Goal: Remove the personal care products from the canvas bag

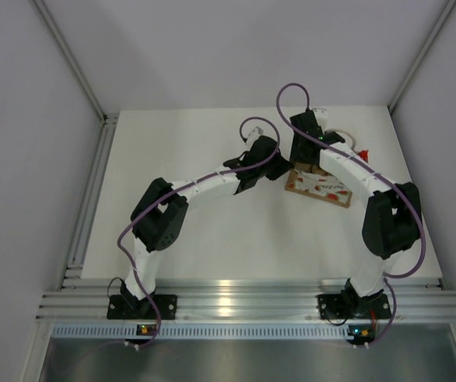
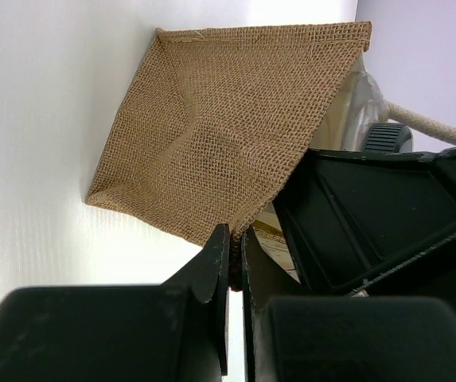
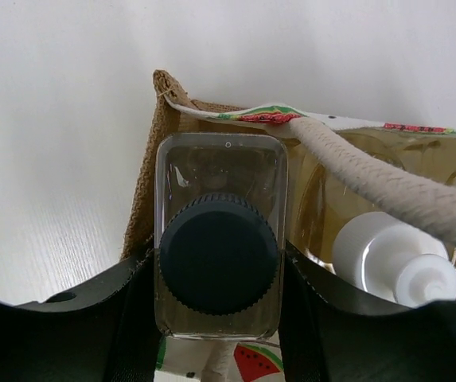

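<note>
My right gripper moves up from the bag (image 1: 319,188) next, back and down to the tabletop (image 1: 247,259) beside the aluminium bar, and releases the bottle, since that tabletop is clear.
The canvas bag (image 1: 319,188) lies at the back right of the table; its tan burlap side fills the left wrist view (image 2: 212,127). My left gripper (image 2: 234,240) is shut on the burlap edge of the bag; in the top view it (image 1: 282,169) is at the bag's left end. My right gripper (image 3: 220,267) is at the bag's mouth, shut on the square clear bottle with the dark cap (image 3: 218,255). An amber bottle with a white cap (image 3: 391,263) lies inside the bag beside it, under a cream handle (image 3: 387,187). A red cap (image 1: 363,153) shows behind my right arm.
The white table (image 1: 212,239) has side walls left and right and an aluminium rail along the near edge. My right gripper's black body (image 2: 387,215) sits close beside my left fingers. Purple cables loop above both arms.
</note>
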`<state>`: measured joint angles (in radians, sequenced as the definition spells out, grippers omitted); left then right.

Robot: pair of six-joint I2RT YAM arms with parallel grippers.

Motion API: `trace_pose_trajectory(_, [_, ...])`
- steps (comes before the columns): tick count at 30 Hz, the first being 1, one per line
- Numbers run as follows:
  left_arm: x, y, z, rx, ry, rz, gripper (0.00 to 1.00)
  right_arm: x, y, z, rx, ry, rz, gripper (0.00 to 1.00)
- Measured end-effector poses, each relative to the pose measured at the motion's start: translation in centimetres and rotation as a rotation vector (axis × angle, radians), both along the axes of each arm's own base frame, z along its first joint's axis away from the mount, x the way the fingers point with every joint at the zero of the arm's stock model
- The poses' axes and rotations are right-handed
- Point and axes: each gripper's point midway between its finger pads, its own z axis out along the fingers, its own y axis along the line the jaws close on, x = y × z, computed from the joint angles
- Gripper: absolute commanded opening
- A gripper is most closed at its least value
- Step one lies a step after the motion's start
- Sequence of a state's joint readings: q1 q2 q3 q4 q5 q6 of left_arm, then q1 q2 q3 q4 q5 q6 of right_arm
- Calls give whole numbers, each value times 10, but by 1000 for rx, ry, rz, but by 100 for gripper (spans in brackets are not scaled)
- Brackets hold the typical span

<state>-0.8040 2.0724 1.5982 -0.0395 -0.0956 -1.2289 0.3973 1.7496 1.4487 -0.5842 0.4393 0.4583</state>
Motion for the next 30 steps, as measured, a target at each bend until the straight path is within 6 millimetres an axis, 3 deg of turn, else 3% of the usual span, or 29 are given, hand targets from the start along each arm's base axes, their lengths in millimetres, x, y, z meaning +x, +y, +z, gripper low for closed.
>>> trace_pose_trajectory(7, [0, 0, 0, -1, 2, 2, 0, 3, 0, 21, -21, -10, 34, 0])
trace_pose_trajectory(16, [0, 1, -1, 3, 5, 3, 0, -7, -3, 81, 10, -115, 62, 0])
trace_pose_trajectory(24, [0, 1, -2, 13, 0, -3, 0, -36, -7, 146, 45, -236, 123, 0])
trace_pose_trajectory(30, [-1, 2, -3, 24, -9, -13, 0, -84, 6, 196, 77, -339, 279, 0])
